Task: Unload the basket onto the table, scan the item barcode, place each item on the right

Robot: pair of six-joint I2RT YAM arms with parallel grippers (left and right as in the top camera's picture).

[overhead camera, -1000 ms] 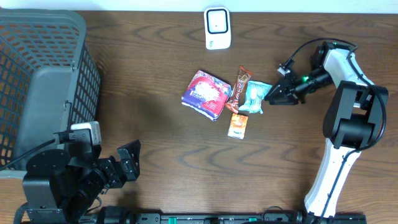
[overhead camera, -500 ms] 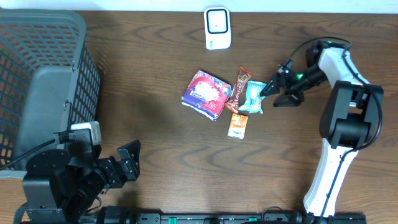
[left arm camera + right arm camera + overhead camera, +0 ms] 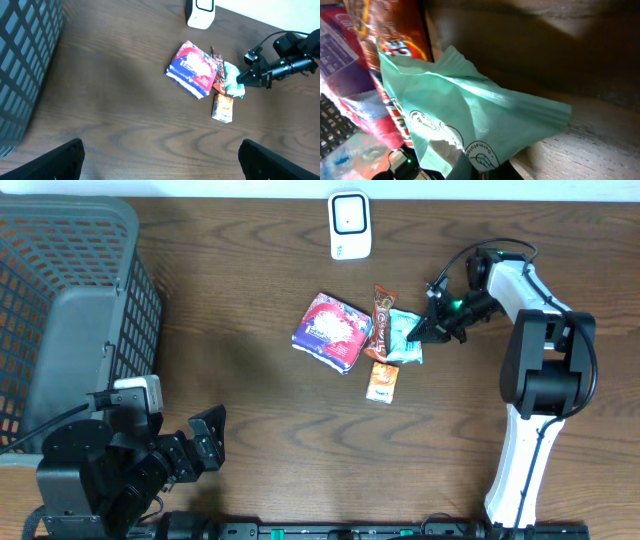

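My right gripper lifts the teal packet away from the brown snack bar next, then turns and lowers it onto empty wood away from the other items (image 3: pixel 297 413).
A teal packet (image 3: pixel 405 337) lies on the table beside a brown snack bar (image 3: pixel 381 323), a red and purple packet (image 3: pixel 332 330) and a small orange sachet (image 3: pixel 381 383). My right gripper (image 3: pixel 426 330) is at the teal packet's right edge and shut on it. The right wrist view shows the teal packet (image 3: pixel 470 115) pinched at the gripper (image 3: pixel 480 172). The white scanner (image 3: pixel 350 225) stands at the back edge. My left gripper (image 3: pixel 160 167) hangs open over bare wood at the near left, far from the items.
A large grey mesh basket (image 3: pixel 60 310) fills the left side of the table. The right arm (image 3: pixel 540 370) reaches in from the near edge, at the right. Bare wood lies between the basket and the cluster of items.
My right gripper moved left to the teal packet, opened wider, then shut on its edge. The brown bar was nudged a little to the left. The left arm stayed still.
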